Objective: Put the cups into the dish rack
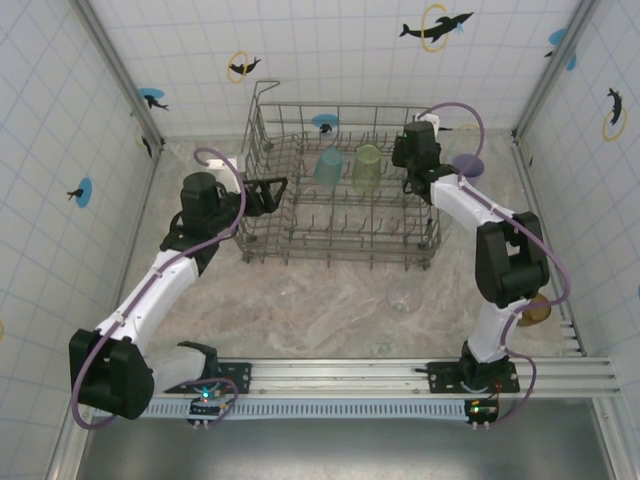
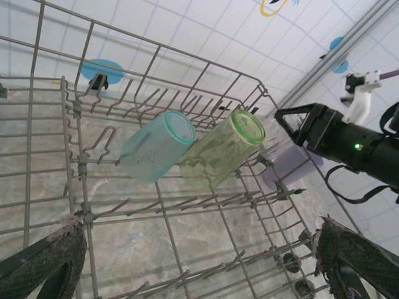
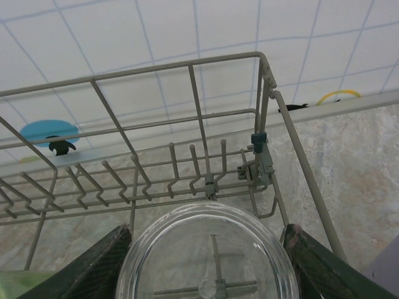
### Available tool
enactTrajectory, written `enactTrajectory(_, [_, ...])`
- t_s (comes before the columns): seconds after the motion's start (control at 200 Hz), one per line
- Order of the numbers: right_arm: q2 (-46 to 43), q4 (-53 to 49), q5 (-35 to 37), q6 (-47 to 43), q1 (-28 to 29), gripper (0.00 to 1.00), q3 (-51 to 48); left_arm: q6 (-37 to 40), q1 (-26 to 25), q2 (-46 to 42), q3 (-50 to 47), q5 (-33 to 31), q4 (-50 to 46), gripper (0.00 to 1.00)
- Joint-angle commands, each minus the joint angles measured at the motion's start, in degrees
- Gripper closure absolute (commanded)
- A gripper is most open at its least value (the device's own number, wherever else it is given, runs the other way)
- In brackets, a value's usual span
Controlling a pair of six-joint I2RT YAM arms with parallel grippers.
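That end of the back row is empty, so my right gripper will lower the clear cup onto the spot in the back row beside the lime green cup (image 1: 367, 168) and let go of it.
The grey wire dish rack (image 1: 340, 255) stands at the back of the table. A teal cup (image 1: 328, 167) and a lime green cup (image 1: 367, 168) lie tilted on the tines in its back row. The left wrist view shows the teal cup (image 2: 156, 146) and green cup (image 2: 224, 152) side by side. My right gripper (image 1: 413, 183) hangs over the rack's right back corner. It is shut on a clear cup (image 3: 206, 255), whose closed base faces the camera. My left gripper (image 1: 272, 190) is open at the rack's left side, holding nothing.
A lavender cup (image 1: 468, 165) stands outside the rack's right end, and it shows past the rack wires (image 2: 287, 168). An amber-brown cup (image 1: 537, 310) sits by the right wall. Another clear cup (image 1: 404, 298) stands on the marbled table in front of the rack.
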Motion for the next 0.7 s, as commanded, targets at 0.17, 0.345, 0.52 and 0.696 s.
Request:
enactTrajectory(0.17, [3.1, -1.1, -0.4, 0.3, -0.8, 0.53, 5.2, -2.4, 0.7, -2.4, -1.2, 4.8, 3.7, 0.02])
enactTrajectory(0.345, [4.8, -1.9, -0.1, 0.3, -0.9, 0.53, 6.6, -2.4, 0.7, -2.9, -1.5, 4.4, 3.7, 0.02])
enactTrajectory(0.52, [6.3, -2.7, -0.2, 0.5, -1.0, 0.53, 7.5, -2.3, 0.7, -3.1, -1.6, 4.0, 3.5, 0.02])
enactTrajectory(0.696, [7.2, -3.8, -0.6, 0.5, -1.0, 0.54, 8.4, -1.9, 0.8, -3.2, -1.6, 3.4, 3.1, 0.03])
